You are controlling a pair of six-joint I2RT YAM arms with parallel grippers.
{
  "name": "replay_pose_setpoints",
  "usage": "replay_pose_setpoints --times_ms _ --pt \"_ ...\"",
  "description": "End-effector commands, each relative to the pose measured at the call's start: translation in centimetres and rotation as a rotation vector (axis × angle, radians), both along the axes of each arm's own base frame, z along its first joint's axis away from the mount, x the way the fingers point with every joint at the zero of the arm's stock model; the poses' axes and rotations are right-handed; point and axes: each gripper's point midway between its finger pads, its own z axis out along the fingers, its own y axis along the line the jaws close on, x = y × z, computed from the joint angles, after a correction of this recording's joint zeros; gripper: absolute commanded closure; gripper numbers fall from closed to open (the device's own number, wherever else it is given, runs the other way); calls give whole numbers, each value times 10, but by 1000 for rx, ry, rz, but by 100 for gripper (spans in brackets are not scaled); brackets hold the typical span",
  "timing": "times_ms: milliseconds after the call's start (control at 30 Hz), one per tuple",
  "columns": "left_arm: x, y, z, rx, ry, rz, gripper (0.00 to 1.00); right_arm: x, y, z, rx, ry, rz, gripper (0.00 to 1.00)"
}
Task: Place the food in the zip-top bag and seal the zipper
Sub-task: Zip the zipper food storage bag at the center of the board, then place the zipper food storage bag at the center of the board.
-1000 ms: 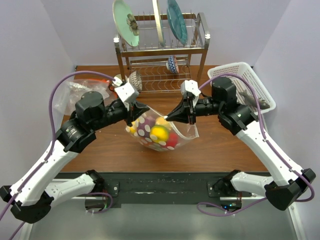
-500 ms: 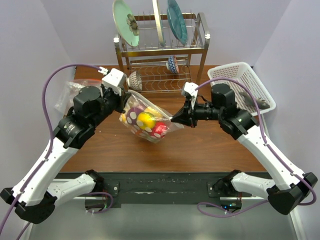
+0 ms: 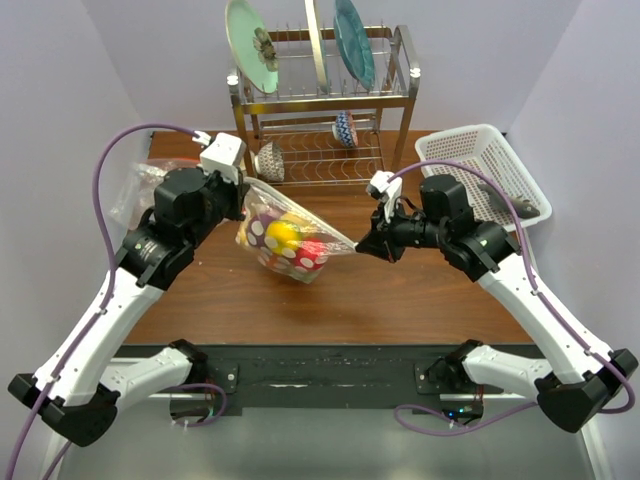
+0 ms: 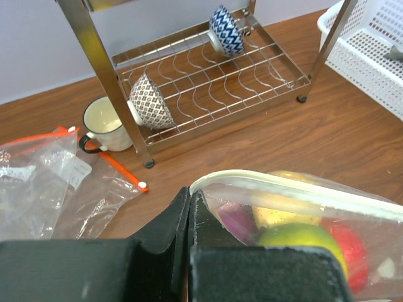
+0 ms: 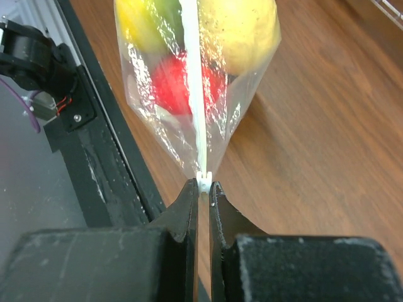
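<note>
My right gripper holds the white slider and will next swing outward, turn and let go of it over the tabletop in front of the dish rack, because that place is outward of my gripper.
The polka-dot zip-top bag (image 3: 282,240) hangs stretched between my two grippers above the table, with yellow, red, green and purple toy food (image 3: 285,232) inside. My left gripper (image 3: 243,197) is shut on the bag's left mouth corner; in the left wrist view (image 4: 189,200) its jaws pinch the end of the zipper strip (image 4: 296,187). My right gripper (image 3: 360,247) is shut on the zipper's white slider at the right end, seen in the right wrist view (image 5: 203,185), with the zipper (image 5: 194,82) running straight away from it.
A dish rack (image 3: 322,120) with plates and bowls stands at the back. A white basket (image 3: 490,175) sits at the right. Plain clear bags with an orange strip (image 4: 56,179) and a mug (image 4: 104,123) lie at the left.
The left gripper moved left with the bag. The bag's mouth has drawn taut into a straight line, and the right gripper has come lower.
</note>
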Motion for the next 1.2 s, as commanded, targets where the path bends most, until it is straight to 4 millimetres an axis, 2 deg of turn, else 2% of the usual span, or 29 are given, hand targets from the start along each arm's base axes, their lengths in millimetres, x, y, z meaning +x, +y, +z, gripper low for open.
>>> replay_pose_setpoints --times_ms 0,167,367,467,533,600,633,667,700,733,800,833,900,967,1100,1133,1167 --pt "17 22 27 -31 -107 118 100 -11 -21 -15 -87 75 -70 100" --pt "20 23 22 -28 -99 119 100 -7 -24 -15 -99 66 -96 100" --pt "30 11 2 -43 -56 76 100 17 -21 -8 -103 52 -180 100" --pt "41 9 -15 -40 -20 78 100 40 -25 -8 -125 39 -288 100" --pt "52 8 -24 -55 4 90 100 63 -26 -9 -123 8 -371 100" --pt "60 4 -27 -80 14 81 100 82 -22 -4 -100 -31 -415 100" --pt "70 3 -32 -105 31 93 100 96 -21 -12 -122 -21 -455 100" --pt "74 -1 -35 -121 41 81 100 104 -19 -12 -125 -28 -475 100" --pt "79 -3 -35 -138 45 77 100 116 -14 -7 -111 -46 -486 100" --pt "89 -3 -40 -169 61 90 100 128 -10 -17 -138 -37 -504 100" --pt "98 -5 -46 -198 65 90 100 148 -2 -15 -133 -51 -519 100" --pt "105 -6 -44 -229 49 101 100 162 0 -32 -170 -32 -536 100" --pt "112 -3 -55 -235 45 131 100 182 5 -26 -158 -49 -555 100" --pt "121 3 -55 -270 10 190 100 205 5 -33 -165 -37 -587 100" --pt "132 12 -68 -294 -30 257 100 238 0 -38 -136 -29 -649 100" --pt "136 12 -73 -290 -23 269 100 243 -1 -37 -129 -30 -655 99" --pt "137 13 -75 -286 -21 274 100 250 0 -39 -129 -28 -659 94"
